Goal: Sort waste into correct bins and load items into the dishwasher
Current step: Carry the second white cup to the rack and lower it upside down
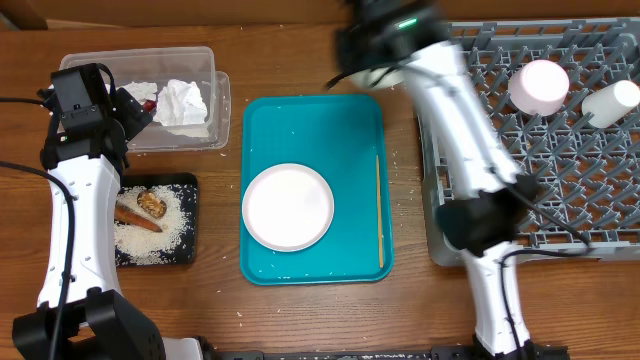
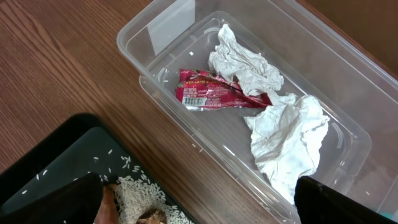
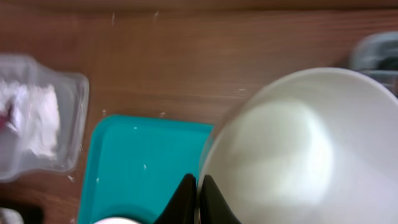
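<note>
The right gripper tilts the white bowl over the grey dish rack next, then sets it down beside the upturned one, since pegs there stand empty.
My right gripper (image 3: 196,193) is shut on the rim of a white bowl (image 3: 311,149), held above the teal tray's far edge. From overhead the right arm (image 1: 450,100) is blurred and hides the bowl. A large white plate (image 1: 288,206) lies on the teal tray (image 1: 260,120). My left gripper (image 2: 205,208) hangs open and empty between the clear tub (image 2: 155,81) and the black tray (image 1: 185,185). The tub holds crumpled napkins (image 2: 286,134) and a red wrapper (image 2: 217,96). On the black tray lie rice (image 1: 150,240), an orange-brown stick (image 1: 135,215) and a brown lump (image 1: 150,203).
The grey dish rack (image 1: 600,200) fills the right side, with an upturned white bowl (image 1: 539,87) and a white cup (image 1: 611,103) on its pegs. A thin wooden stick (image 1: 379,205) lies along the teal tray's right side.
</note>
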### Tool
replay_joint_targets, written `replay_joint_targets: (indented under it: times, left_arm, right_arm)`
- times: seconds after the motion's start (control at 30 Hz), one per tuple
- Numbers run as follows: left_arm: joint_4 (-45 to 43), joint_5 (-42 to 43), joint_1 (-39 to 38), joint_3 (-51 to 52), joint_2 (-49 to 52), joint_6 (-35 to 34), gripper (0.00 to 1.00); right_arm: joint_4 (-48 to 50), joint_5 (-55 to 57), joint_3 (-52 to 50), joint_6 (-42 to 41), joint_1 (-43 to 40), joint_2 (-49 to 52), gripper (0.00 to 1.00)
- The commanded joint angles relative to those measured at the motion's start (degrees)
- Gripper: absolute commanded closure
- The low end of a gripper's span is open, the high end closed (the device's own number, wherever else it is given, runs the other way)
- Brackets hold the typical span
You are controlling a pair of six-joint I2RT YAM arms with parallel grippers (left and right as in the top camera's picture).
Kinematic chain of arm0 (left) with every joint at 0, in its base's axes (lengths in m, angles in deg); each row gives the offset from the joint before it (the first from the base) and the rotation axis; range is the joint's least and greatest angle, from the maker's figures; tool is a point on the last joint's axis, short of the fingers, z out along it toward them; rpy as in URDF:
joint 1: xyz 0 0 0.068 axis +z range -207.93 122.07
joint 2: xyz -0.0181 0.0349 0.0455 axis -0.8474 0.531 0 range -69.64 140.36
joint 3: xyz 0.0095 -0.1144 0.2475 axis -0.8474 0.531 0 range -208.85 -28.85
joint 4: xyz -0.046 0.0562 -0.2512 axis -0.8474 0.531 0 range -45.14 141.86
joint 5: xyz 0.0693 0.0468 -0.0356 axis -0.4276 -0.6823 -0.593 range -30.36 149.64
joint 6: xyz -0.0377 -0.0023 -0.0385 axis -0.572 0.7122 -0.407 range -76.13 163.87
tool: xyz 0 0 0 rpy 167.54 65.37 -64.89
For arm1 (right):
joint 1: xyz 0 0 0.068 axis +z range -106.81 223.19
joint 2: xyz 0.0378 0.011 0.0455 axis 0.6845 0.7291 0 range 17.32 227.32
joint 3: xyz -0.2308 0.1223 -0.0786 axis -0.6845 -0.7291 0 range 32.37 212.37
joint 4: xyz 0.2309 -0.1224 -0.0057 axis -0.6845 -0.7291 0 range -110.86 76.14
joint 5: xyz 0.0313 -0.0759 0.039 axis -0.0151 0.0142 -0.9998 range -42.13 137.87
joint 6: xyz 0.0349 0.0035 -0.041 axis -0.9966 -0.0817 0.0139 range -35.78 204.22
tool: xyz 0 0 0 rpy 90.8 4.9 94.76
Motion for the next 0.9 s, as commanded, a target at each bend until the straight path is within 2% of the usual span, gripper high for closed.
replay_joint_targets:
  times: [0.0,0.1,0.2,0.37,0.6,0.77,0.87]
  left_arm:
    - [0.0,0.0,0.0,-0.4,0.5,-1.0,0.0]
    - [0.0,0.0,0.0,-0.4,0.5,-1.0,0.0]
    - [0.0,0.0,0.0,-0.4,0.5,-1.0,0.0]
    - [0.0,0.0,0.0,-0.4,0.5,-1.0,0.0]
    - [0.0,0.0,0.0,-0.4,0.5,-1.0,0.0]
    - [0.0,0.0,0.0,-0.4,0.5,-1.0,0.0]
    - [0.0,0.0,0.0,-0.4,0.5,-1.0,0.0]
  right_arm:
    - [-4.9,-11.6,6.9,-1.0,-12.4,-6.8,0.96]
    - [-11.2,-28.0,7.5,1.9,-24.8,-7.3,0.96]
    - [-16.4,-42.6,5.9,8.5,-36.0,-6.6,0.96]
    - [-16.3,-61.2,-3.8,17.9,-48.7,-6.3,0.96]
    - [-13.9,-72.9,-23.6,30.0,-52.4,-6.3,0.96]
    - [-4.0,-75.9,-36.2,29.1,-52.4,-6.3,0.96]
    - [1.7,-76.1,-41.9,25.2,-53.0,-6.3,0.96]
